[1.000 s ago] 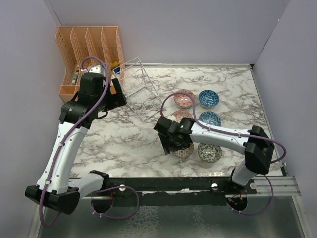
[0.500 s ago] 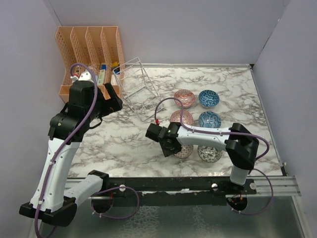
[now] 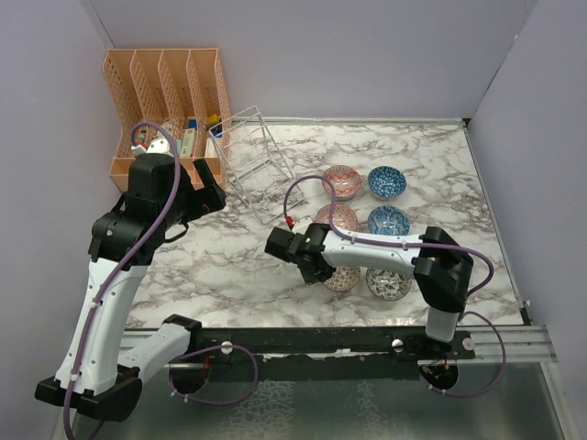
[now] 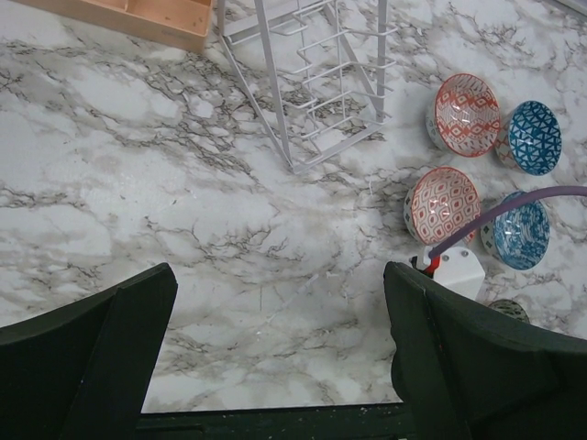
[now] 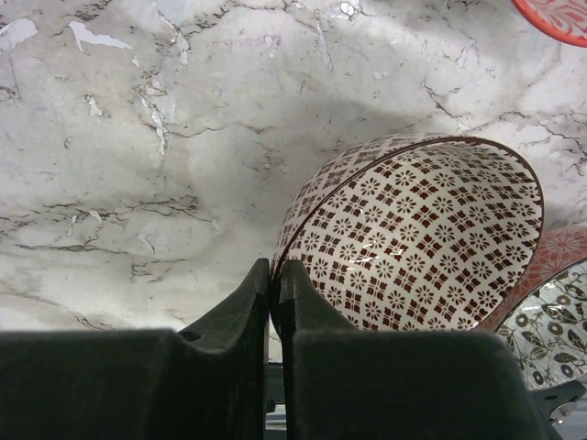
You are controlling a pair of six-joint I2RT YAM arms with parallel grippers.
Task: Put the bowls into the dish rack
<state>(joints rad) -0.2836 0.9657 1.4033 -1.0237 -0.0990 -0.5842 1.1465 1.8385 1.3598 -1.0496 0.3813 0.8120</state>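
Observation:
The brown bowl (image 3: pixel 343 278) goes up and outward in my right gripper next, tilts onto the wires and gets released, since the rack's empty near end (image 3: pixel 269 191) lies outward.
Several small patterned bowls stand in two rows at the right of the marble table (image 3: pixel 229 266). My right gripper (image 3: pixel 313 267) (image 5: pixel 273 271) is shut on the near rim of the brown bowl (image 3: pixel 343 278) (image 5: pixel 422 229), one finger inside it and one outside. Beside the brown bowl sits the dark grey-green bowl (image 3: pixel 389 282) (image 5: pixel 553 332). Behind them are two reddish-pink bowls (image 3: pixel 341 181) (image 3: pixel 337 217) and two blue ones (image 3: pixel 386 181) (image 3: pixel 389 220). The wire dish rack (image 3: pixel 257 165) (image 4: pixel 321 82) stands at the back, with nothing in it. My left gripper (image 3: pixel 207 189) (image 4: pixel 278 275) hovers open left of the rack, holding nothing.
A peach slotted organiser (image 3: pixel 165 101) (image 4: pixel 138 11) with small items stands in the back left corner, next to the rack. Grey walls close the table on three sides. The right arm's purple cable (image 3: pixel 303 188) arcs over the pink bowls.
The right gripper's jaws have closed onto the brown bowl's rim, and that arm has reached a little further left. The left arm has pulled back to the left.

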